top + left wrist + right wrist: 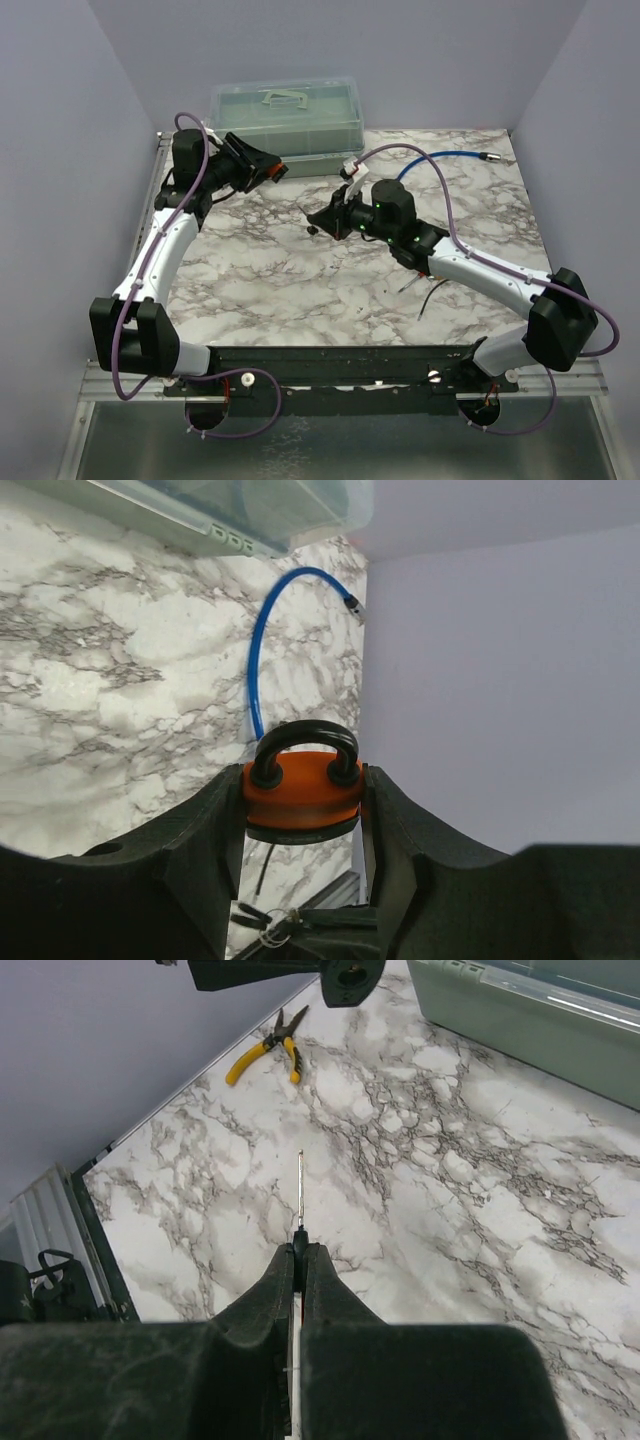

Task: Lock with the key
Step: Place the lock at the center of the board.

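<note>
I will pull my left gripper back and down next and tip its fingers downward to let go of the padlock, because the clear front marble is below, toward the base.
My left gripper is shut on an orange padlock with a black shackle, held above the table's back left; the lock also shows in the top view. My right gripper is shut on the black head of a key. The thin blade sticks out past the fingertips and points towards the left gripper. A gap of bare table lies between key tip and lock. In the right wrist view the lock's dark underside shows at the top edge.
A pale green lidded plastic box stands at the back. A blue cable loops over the back right. Yellow-handled pliers lie by the left wall. A small ring with spare keys hangs low in the left wrist view.
</note>
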You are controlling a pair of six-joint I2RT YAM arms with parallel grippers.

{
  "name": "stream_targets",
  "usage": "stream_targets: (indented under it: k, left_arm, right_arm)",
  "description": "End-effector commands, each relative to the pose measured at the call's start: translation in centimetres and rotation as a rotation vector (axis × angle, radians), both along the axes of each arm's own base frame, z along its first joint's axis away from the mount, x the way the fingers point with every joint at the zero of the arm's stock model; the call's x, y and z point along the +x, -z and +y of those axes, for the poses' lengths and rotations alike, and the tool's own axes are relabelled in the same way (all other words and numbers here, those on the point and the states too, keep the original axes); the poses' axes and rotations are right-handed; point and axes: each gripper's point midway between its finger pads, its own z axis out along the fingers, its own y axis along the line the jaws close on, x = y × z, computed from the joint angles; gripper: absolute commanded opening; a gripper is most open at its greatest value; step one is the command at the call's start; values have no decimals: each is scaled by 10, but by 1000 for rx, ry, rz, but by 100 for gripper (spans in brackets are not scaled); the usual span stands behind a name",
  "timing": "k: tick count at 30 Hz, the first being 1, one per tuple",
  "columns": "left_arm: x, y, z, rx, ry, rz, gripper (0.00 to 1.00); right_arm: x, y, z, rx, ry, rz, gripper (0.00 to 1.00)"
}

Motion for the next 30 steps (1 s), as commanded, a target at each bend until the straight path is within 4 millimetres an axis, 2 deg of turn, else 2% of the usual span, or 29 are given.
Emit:
stream_targets:
  k: [1,6,10,13,17,22,25,30]
  left_arm:
    - [-3,1,26,192,-8,-62,5]
    - [-38,56,51,569,171,-16,5]
    - [-80,106,77,807,391,132,1]
    - [-116,137,94,911,542,233,0]
    - [-148,161,106,968,641,305,0]
    - [-173,198,123,1027,725,422,0]
    - [-185,216,125,1017,759,488,0]
    - [-184,232,130,1037,759,531,2]
  right_arm:
    - [-3,-5,-6,9,22,-3,0]
    - [-3,2,-11,-11,30,-7,0]
    - [-3,4,-9,-22,11,-14,0]
    - [-3,7,-5,-34,-15,-21,0]
    - [-7,14,1,-50,-71,-33,0]
    - [-10,21,2,-53,-101,-55,0]
    - [-11,23,3,-59,-111,-61,0]
    - [-13,29,1,-70,-119,-64,0]
